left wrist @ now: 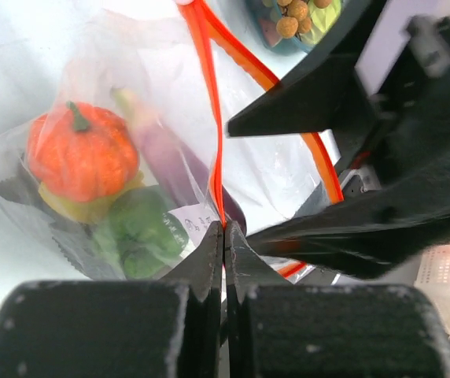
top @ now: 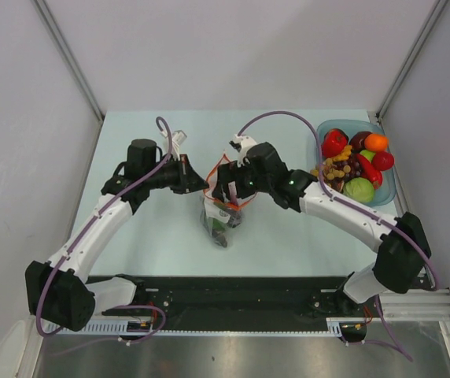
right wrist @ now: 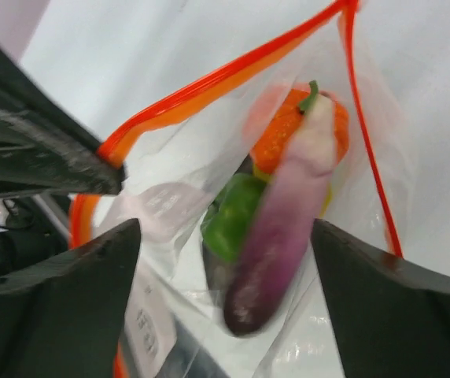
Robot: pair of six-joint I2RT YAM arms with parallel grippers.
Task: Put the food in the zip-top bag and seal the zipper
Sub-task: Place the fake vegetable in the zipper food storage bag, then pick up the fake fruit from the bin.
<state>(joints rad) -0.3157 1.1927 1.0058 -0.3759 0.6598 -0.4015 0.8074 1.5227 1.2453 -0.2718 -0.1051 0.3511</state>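
The eggplant is bagged; my right gripper next swings across, right in the top view, and down onto the tray's round red fruit (top: 382, 161).
The clear zip-top bag (top: 219, 216) stands in the middle of the table with its mouth open upward. My left gripper (top: 201, 185) is shut on the orange-red zipper (left wrist: 213, 118) at the mouth's left end, pinching it at the fingertips (left wrist: 223, 230). Inside the bag lie an orange pumpkin (left wrist: 82, 153), a green pepper (left wrist: 140, 232) and a purple eggplant (left wrist: 174, 169). My right gripper (top: 229, 193) is open and empty over the mouth (right wrist: 225, 228). The eggplant (right wrist: 280, 244) shows blurred between its fingers (right wrist: 91, 268), lower down in the bag.
A translucent blue tray (top: 392, 191) at the back right holds more food: a red pepper (top: 333, 143), an orange fruit (top: 376, 142), grapes (top: 339, 167) and a green cabbage (top: 359, 189). Side walls close off the table at left and right.
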